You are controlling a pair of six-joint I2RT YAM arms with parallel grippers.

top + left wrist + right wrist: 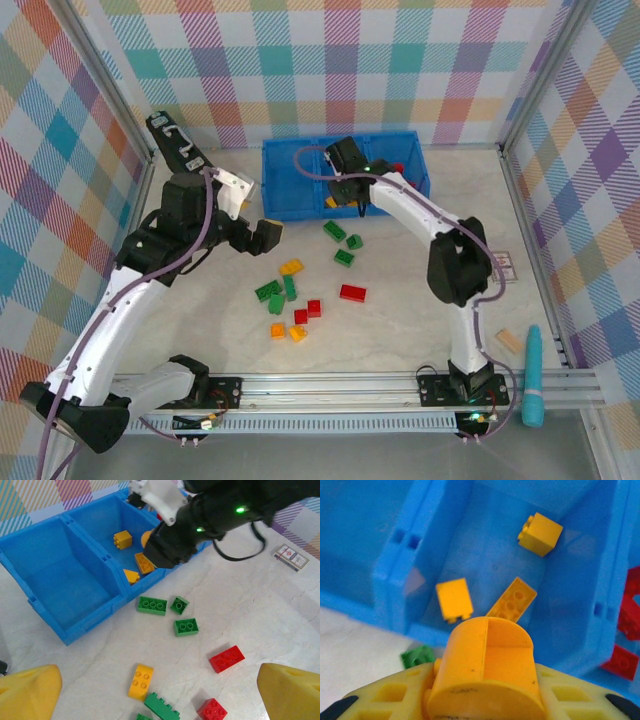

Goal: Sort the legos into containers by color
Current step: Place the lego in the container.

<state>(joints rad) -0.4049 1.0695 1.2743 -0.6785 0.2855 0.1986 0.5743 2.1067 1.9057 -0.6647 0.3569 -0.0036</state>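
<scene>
My right gripper moves down into the middle compartment (327, 190) next and releases the orange round-topped lego, since the yellow legos close to its color lie there.
The blue bin (285, 205) stands at the back centre with three containers side by side. My right gripper (353, 192) hangs over the middle one (485, 540), shut on an orange round-topped lego (487, 650). Three yellow legos (540, 534) lie in that compartment, and red ones (630, 612) in the one to its right. The left container (65, 575) is empty. My left gripper (268, 236) is open above the table, its yellow fingertips (30, 690) wide apart over a yellow lego (141, 681). Green (344, 258), red (352, 292) and orange (297, 334) legos lie scattered in front of the bin.
A tan wooden block (509, 341) and a teal tool (533, 375) lie at the front right by the metal rail. A small printed card (291, 557) lies right of the right arm. Metal frame posts and plaid walls close in the table.
</scene>
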